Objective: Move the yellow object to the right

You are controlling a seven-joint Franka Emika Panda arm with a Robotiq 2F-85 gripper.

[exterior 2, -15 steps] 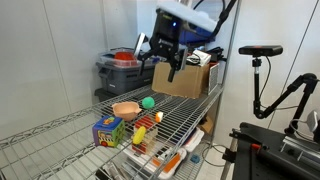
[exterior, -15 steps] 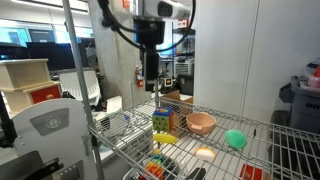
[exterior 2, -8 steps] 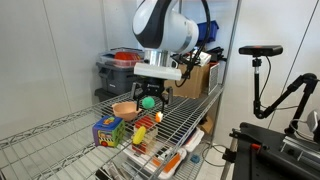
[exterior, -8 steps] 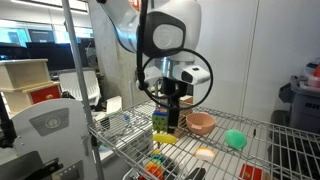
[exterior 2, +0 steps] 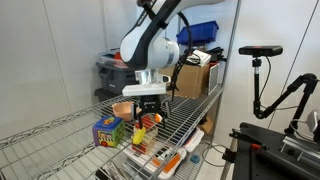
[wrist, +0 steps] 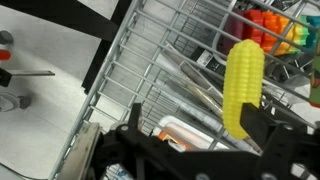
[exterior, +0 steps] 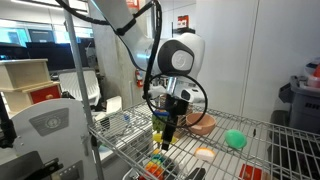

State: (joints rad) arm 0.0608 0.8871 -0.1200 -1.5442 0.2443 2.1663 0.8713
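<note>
The yellow object [wrist: 242,98] lies against one finger. My gripper shifts to the right in the wrist view next until that object sits midway between its fingers.
The yellow object [wrist: 243,85] is a ridged bright-yellow bar lying on the wire shelf. In the wrist view it lies between my fingers, right against the right one. My gripper [wrist: 195,115] is open, with its fingers wide apart and low over the shelf. In both exterior views my gripper [exterior: 166,135] [exterior 2: 146,116] hangs straight down over the shelf beside the multicoloured cube [exterior 2: 108,131]. The yellow object [exterior 2: 140,131] shows just below the fingers there. In the exterior view that looks along the shelf it is mostly hidden by the gripper.
A pink bowl [exterior: 201,123] [exterior 2: 122,107], a green object [exterior: 236,139] and a pale orange-white oval [exterior: 204,153] lie on the wire shelf [exterior: 262,155]. Coloured items [wrist: 275,25] sit on the lower level. A cardboard box [exterior 2: 190,80] stands behind.
The arm has come down from high above the shelf. The gripper now sits low over the yellow object, next to the cube.
</note>
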